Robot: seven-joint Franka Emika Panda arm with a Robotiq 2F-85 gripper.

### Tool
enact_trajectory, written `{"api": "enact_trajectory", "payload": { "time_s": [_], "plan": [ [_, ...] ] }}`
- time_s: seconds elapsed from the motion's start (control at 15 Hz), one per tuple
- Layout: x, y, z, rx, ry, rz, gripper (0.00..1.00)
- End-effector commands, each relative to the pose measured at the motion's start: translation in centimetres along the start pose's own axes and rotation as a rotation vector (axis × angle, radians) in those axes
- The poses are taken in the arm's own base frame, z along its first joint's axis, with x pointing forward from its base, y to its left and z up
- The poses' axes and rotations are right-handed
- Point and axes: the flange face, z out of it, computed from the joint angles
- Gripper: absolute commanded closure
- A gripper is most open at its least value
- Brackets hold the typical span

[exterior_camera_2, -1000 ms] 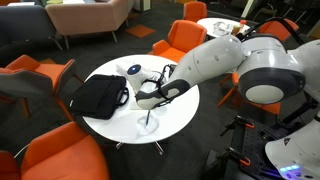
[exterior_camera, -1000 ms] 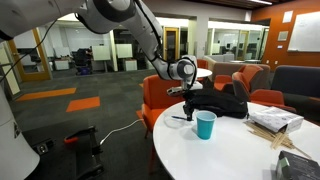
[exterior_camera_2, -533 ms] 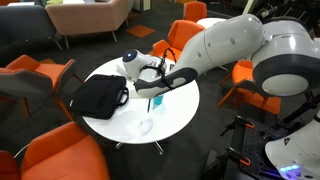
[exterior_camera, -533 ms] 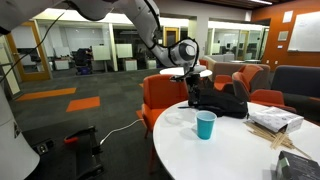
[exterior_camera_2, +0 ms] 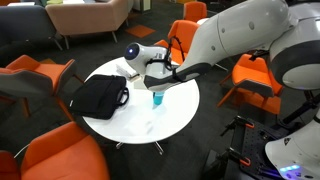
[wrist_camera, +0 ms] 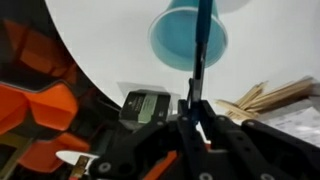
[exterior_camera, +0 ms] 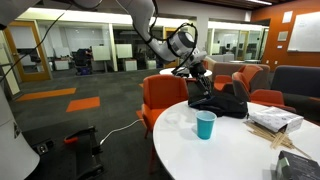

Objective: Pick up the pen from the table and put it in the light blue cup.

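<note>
The pen still hangs high above the table, so next my gripper will lower and tilt toward the opening of the light blue cup to release it inside.
In the wrist view my gripper is shut on the pen, a thin dark stick that runs from the jaws across the open mouth of the light blue cup. The cup stands upright on the large white table. In both exterior views my gripper hangs well above the table, over the cup. The pen is too thin to make out in either exterior view.
A black bag lies on the table behind the cup. Pale wooden sticks and a white box lie to one side. A small dark box shows too. Orange chairs ring the table.
My gripper has risen from near the tabletop with the pen in it and moved over the cup.
</note>
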Motion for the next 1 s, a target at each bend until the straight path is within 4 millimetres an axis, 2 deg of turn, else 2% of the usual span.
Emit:
{"api": "enact_trajectory", "payload": {
  "time_s": [0.0, 0.2, 0.4, 0.67, 0.93],
  "plan": [
    [1.0, 1.4, -0.2, -0.031, 0.168, 0.11, 0.98],
    [1.3, 2.1, -0.6, -0.035, 0.321, 0.188, 0.98],
    [0.6, 2.4, -0.7, -0.057, 0.45, 0.224, 0.98],
    [-1.7, 2.4, 0.5, -0.112, 0.564, 0.214, 0.98],
    [-4.7, 1.5, 1.9, -0.088, 0.616, 0.185, 0.98]
  ]
}}
